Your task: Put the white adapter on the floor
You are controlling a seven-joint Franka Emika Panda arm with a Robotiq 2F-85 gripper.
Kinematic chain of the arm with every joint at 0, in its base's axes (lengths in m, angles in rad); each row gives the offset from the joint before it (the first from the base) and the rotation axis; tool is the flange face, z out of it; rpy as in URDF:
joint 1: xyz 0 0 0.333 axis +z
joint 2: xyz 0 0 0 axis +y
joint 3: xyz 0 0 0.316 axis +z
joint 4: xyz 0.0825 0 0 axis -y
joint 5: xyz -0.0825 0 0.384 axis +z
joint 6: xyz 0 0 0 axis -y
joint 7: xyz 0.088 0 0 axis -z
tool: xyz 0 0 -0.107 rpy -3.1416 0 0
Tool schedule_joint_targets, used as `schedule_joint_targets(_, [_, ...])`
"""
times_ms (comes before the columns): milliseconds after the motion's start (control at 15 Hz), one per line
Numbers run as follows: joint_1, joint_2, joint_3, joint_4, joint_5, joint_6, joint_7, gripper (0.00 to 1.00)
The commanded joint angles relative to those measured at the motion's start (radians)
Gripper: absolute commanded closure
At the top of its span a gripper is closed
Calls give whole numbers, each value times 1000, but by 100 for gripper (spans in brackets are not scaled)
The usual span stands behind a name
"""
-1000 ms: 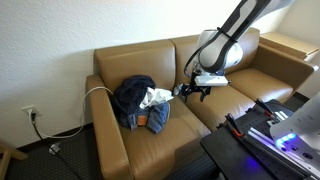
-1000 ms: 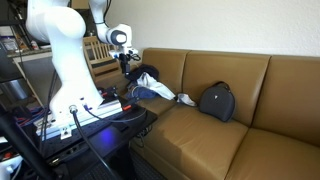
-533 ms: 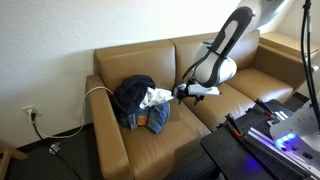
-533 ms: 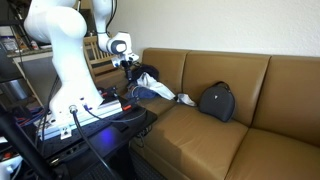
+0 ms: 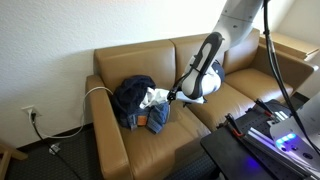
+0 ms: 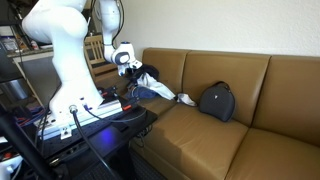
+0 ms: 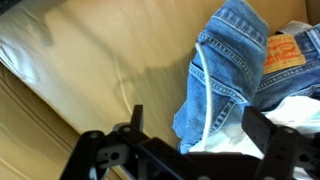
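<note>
I need to lower my gripper toward the jeans [image 7: 240, 55] next, moving it a little outward with its fingers open, and only then close it, because my fingertips are still above the jeans and the thin white cord [image 7: 206, 126] lying on them.
A thin white cord [image 5: 100, 90] runs from the wall over the sofa arm into a clothes pile [image 5: 138, 100] on the tan sofa's end seat. In the wrist view the cord [image 7: 196, 85] crosses blue jeans [image 7: 240, 55] down to a white patch [image 7: 235, 135] between my fingers. I cannot tell if that patch is the white adapter or cloth. It also shows in an exterior view [image 5: 156, 96]. My gripper [image 5: 172, 97] [image 6: 129, 70] [image 7: 200, 130] is open and empty, low over the pile's edge. The dark carpet floor [image 5: 60, 160] lies beside the sofa.
A white wall socket [image 5: 30, 113] sits low on the wall. A black bag [image 6: 215, 100] rests on the sofa's middle seat. The robot's base and a cart with cables [image 6: 70, 110] stand in front of the sofa. A wooden side table [image 5: 290, 45] is at the far end.
The arm has dropped and swung toward the clothes pile. The gripper is now lower and closer to the white patch and jeans. It stayed open.
</note>
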Motion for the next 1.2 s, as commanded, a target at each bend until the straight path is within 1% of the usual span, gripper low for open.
schedule_joint_targets(0, [126,58,-85,68,53,3,19,0])
schedule_joint_targets(67, [65,42,-50,40,32,4,-7,0])
schedule_joint_targets(200, [108,58,-70,60,44,5,5,0])
schedule_joint_targets(267, [140,78,-91,70,50,35,10,0])
schedule_joint_targets(333, [125,113,-72,94,46,56,10,0])
schedule_joint_targets(400, [130,132,-73,108,42,67,6,0])
schedule_joint_targets(467, [120,160,-54,130,41,86,8,0])
schedule_joint_targets(600, [137,209,-55,168,51,138,8,0])
schedule_joint_targets(667, [133,233,-47,188,51,162,4,0])
schedule_joint_targets(800, [151,281,-60,235,70,201,2,0])
schedule_joint_targets(867, [175,293,-85,281,91,162,1,0])
schedule_joint_targets(933, [177,316,-92,297,97,166,-3,2])
schedule_joint_targets(1000, [195,337,-112,323,116,164,-2,26])
schedule_joint_targets(1067, [202,354,-124,342,129,164,-2,26])
schedule_joint_targets(1133, [207,370,-133,359,140,163,-2,31])
